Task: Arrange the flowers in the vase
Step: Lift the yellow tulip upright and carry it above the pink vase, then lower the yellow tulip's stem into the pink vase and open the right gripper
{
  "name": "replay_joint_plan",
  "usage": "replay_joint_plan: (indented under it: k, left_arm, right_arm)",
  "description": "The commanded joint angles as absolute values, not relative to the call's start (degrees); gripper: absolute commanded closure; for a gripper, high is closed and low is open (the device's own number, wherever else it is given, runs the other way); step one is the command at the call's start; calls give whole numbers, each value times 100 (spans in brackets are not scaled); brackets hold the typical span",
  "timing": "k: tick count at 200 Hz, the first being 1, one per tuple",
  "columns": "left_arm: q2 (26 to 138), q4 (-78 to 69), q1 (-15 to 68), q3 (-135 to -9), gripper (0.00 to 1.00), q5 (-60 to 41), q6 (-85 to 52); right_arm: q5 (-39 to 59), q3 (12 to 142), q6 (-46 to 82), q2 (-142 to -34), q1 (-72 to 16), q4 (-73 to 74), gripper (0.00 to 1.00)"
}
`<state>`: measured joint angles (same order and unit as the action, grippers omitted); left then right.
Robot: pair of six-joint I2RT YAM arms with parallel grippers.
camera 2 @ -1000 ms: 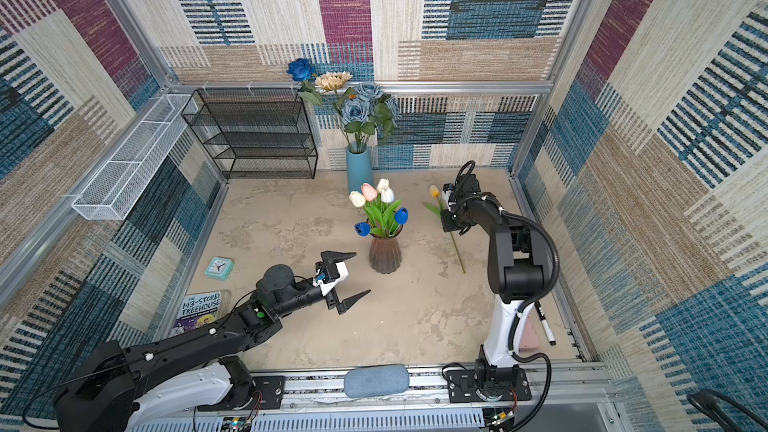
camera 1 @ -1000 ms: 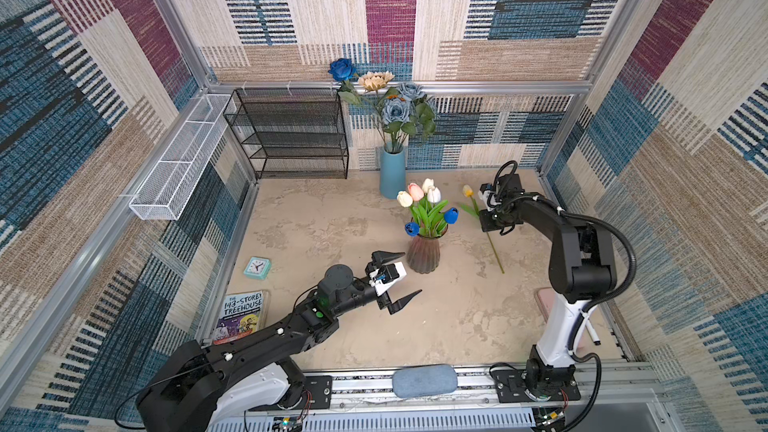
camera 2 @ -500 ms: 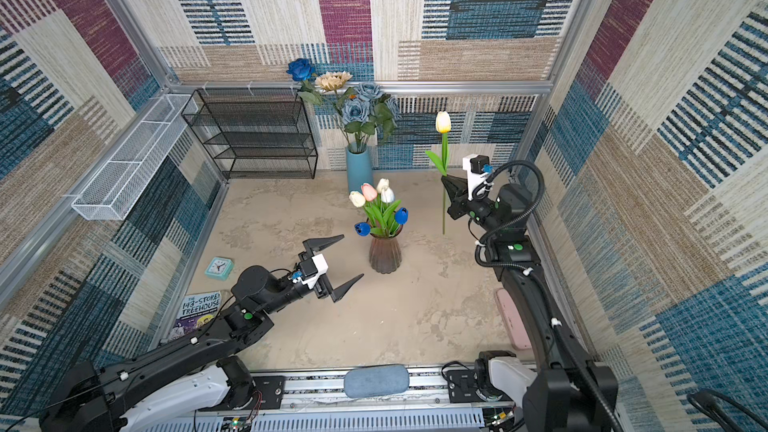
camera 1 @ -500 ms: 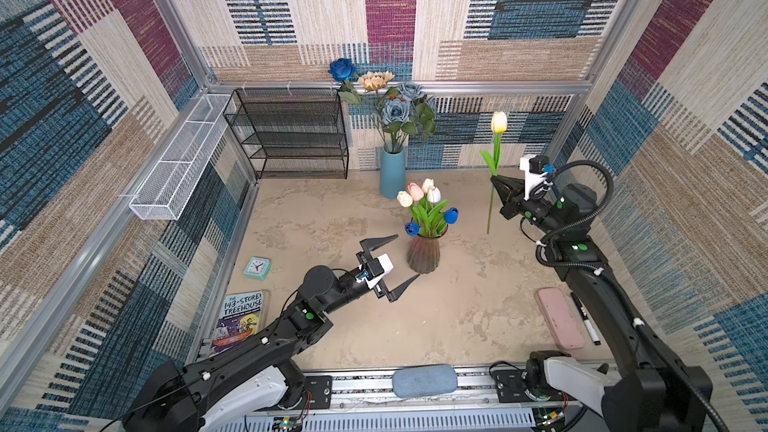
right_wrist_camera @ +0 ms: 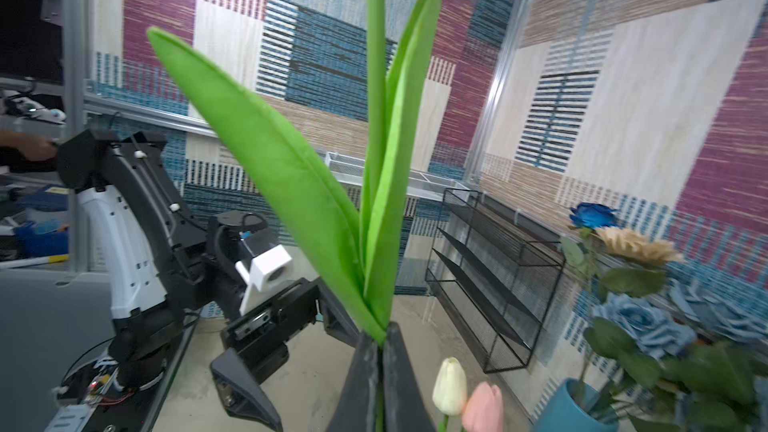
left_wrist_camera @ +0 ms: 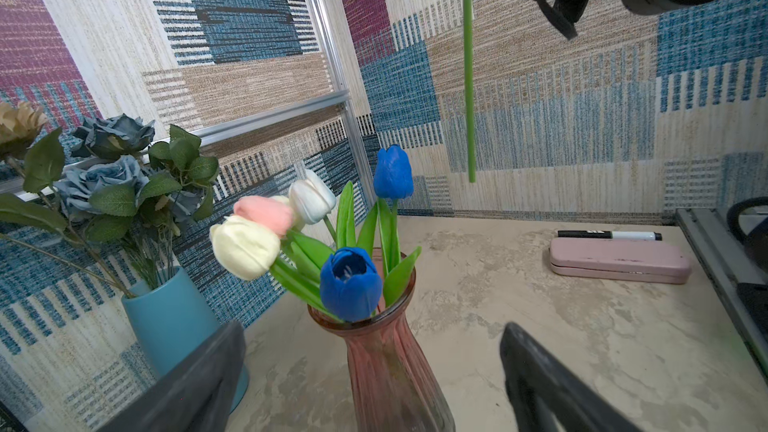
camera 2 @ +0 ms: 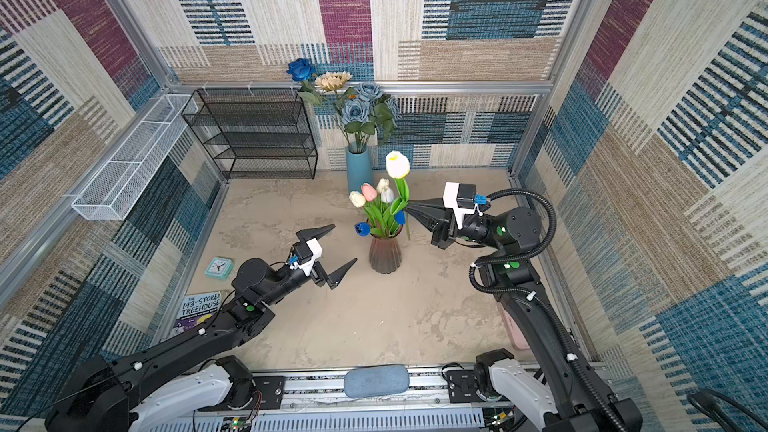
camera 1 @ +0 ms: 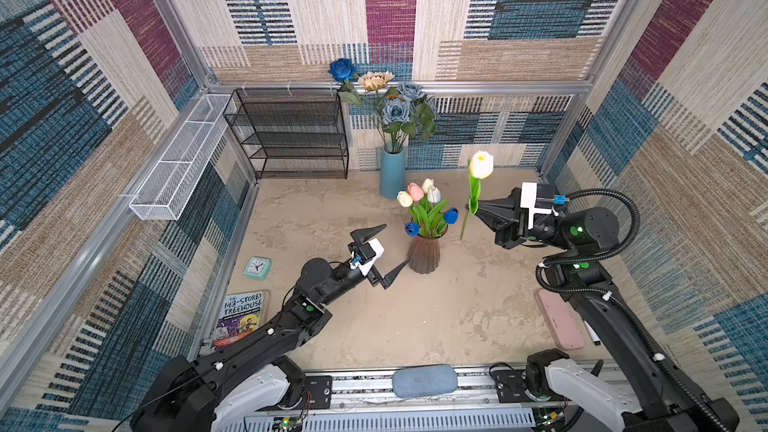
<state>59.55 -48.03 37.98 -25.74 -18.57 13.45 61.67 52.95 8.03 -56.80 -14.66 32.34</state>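
My right gripper moves over the vase's opening (camera 1: 432, 235) next and goes down to release the green stem inside, since the yellow tulip's stem end still hangs free beside the vase.
A ribbed brown-pink glass vase (camera 1: 424, 255) (camera 2: 385, 257) (left_wrist_camera: 390, 371) stands mid-table and holds several short tulips (camera 1: 428, 209), white, pink and blue. My right gripper (camera 1: 478, 210) (camera 2: 409, 206) (right_wrist_camera: 381, 338) is shut on the green stem of a pale yellow tulip (camera 1: 481, 164) (camera 2: 397, 164). That tulip is upright, just right of the vase and above it, with its stem (left_wrist_camera: 468, 76) hanging free. My left gripper (camera 1: 395, 244) (camera 2: 345, 243) (left_wrist_camera: 372, 327) is open and empty, low on the vase's left side.
A tall blue vase (camera 1: 392, 172) of roses and a beige, many-petalled flower stands at the back wall beside a black wire rack (camera 1: 291, 135). A white wire basket (camera 1: 178, 160) hangs on the left wall. A clock (camera 1: 257, 268), book (camera 1: 241, 317), pink case (camera 1: 559, 317) and marker (camera 1: 590, 332) lie near the edges.
The right gripper lifted the yellow tulip off the table, turned it upright and carried it left, close to the vase. The left gripper stayed open and shifted slightly.
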Motion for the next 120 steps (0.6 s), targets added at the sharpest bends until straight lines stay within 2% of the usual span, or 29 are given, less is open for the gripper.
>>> replay_joint_plan:
  k: [1, 21, 40, 80, 120]
  left_arm:
    - [6056, -5197, 3788, -2541, 2, -1949, 1162]
    - [6142, -5263, 3788, -2541, 1, -2006, 1125]
    - [6192, -5334, 3788, -2512, 1, -2021, 1089]
    - [6221, -5309, 3788, -2453, 1, -1995, 1117]
    - [6263, -5300, 3788, -2421, 1, -1995, 1116]
  right_arm:
    - [6134, 5288, 939, -5898, -1828, 3910, 100]
    - [5072, 5071, 925, -6091, -2085, 4395, 100]
    - [4462, 5013, 1063, -6316, -2125, 4677, 100]
    - [3591, 4794, 1095, -6603, -2254, 5027, 100]
    - [3118, 4638, 879, -6733, -2396, 5057, 100]
